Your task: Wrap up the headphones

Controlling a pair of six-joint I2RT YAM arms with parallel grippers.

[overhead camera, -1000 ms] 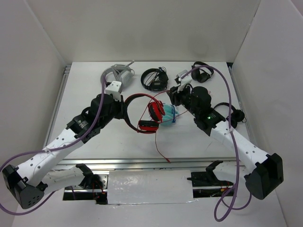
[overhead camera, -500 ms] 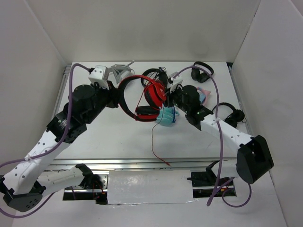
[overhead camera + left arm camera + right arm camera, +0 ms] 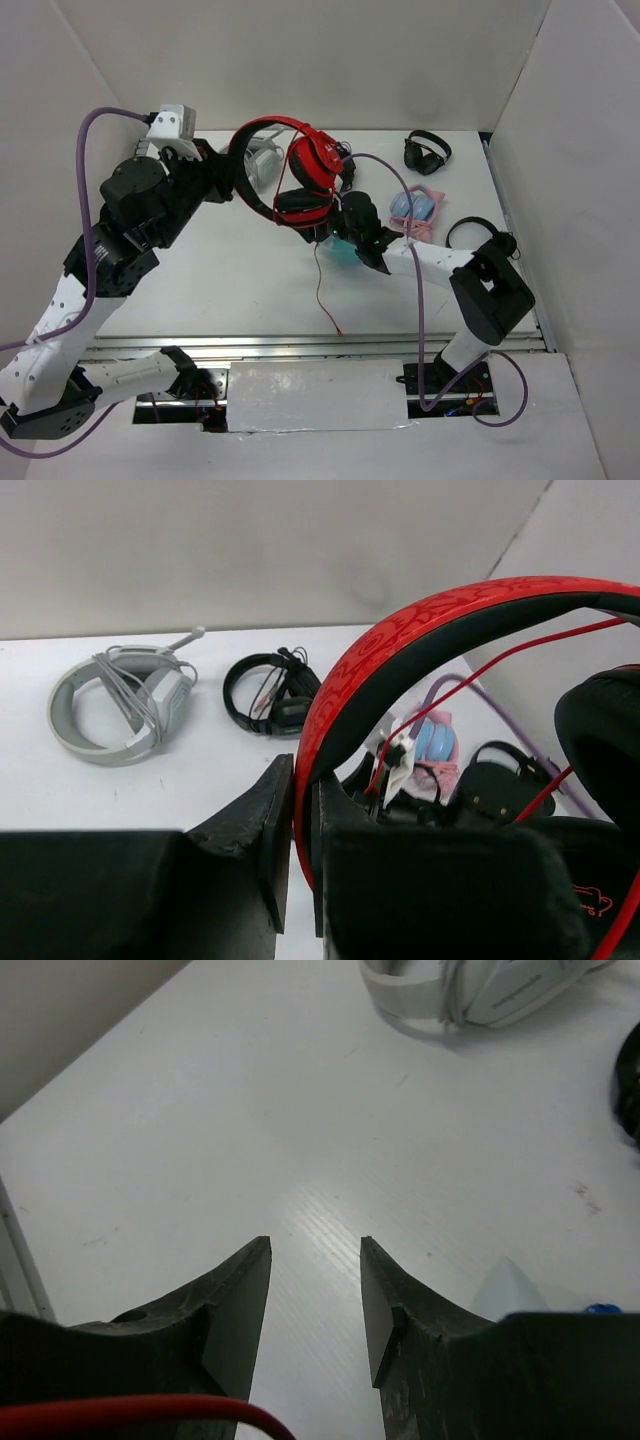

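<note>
My right gripper will next move back toward the front of the table and onto the lower part of the red cable (image 3: 322, 290), since that part trails back from the gripper.
The red headphones (image 3: 303, 165) hang in the air above the back middle of the table. My left gripper (image 3: 238, 186) is shut on their black-and-red headband (image 3: 420, 640), which sits pinched between the jaws in the left wrist view. The thin red cable (image 3: 322, 290) dangles from the earcups down to the table front. My right gripper (image 3: 325, 232) is open just below the earcups, with nothing between its jaws (image 3: 315, 1245). A loop of red cable (image 3: 130, 1412) crosses the bottom of the right wrist view, beside the left finger.
Light grey headphones (image 3: 120, 695) and all-black headphones (image 3: 270, 692) lie at the back. More black headphones (image 3: 427, 152) lie at the back right and near the right edge (image 3: 482, 236). A blue and pink pair (image 3: 415, 208) and a teal object (image 3: 346, 250) lie beside the right arm.
My left arm has lifted the red headphones up and toward the back left. My right arm has swung left, under the earcups. The cable now hangs straighter.
</note>
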